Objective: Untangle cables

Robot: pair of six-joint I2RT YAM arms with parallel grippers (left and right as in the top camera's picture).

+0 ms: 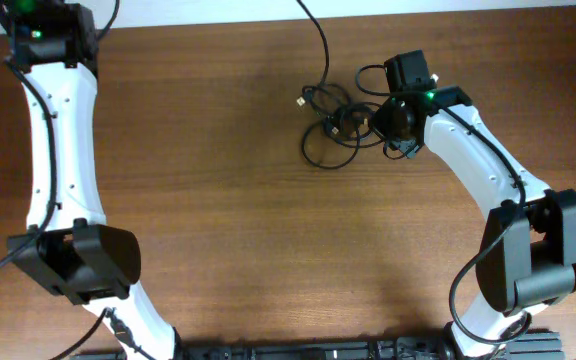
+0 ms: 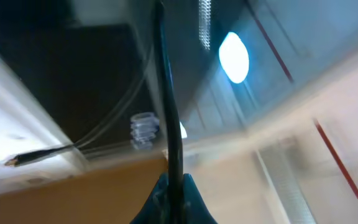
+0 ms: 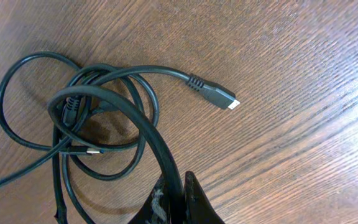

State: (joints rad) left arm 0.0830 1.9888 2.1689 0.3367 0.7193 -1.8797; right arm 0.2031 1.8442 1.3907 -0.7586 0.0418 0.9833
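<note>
The table's bare far corner lies below, clear of the tangle (image 3: 86, 124). I should next turn my left gripper's fingers downward, lower the thin cable and release it at that corner.
The cables (image 1: 330, 124) lie as a loose black tangle of loops at the table's far middle. One strand (image 1: 320, 40) runs from the tangle off the top edge. My right gripper (image 1: 373, 122) is at the tangle's right side. In the right wrist view it (image 3: 176, 186) is shut on one cable strand (image 3: 154, 140), with the tangle (image 3: 86, 124) and a free plug end (image 3: 219, 97) just beyond. My left gripper (image 2: 174, 186) points up at the ceiling, shut on a black cable (image 2: 165, 93). In the overhead view only its wrist (image 1: 43, 28) shows, at the top left corner.
The wooden table (image 1: 248, 230) fills the overhead view. The left arm (image 1: 58, 150) runs along the left side, and the right arm (image 1: 488, 170) comes in from the lower right. A ceiling lamp (image 2: 234, 57) shows in the left wrist view.
</note>
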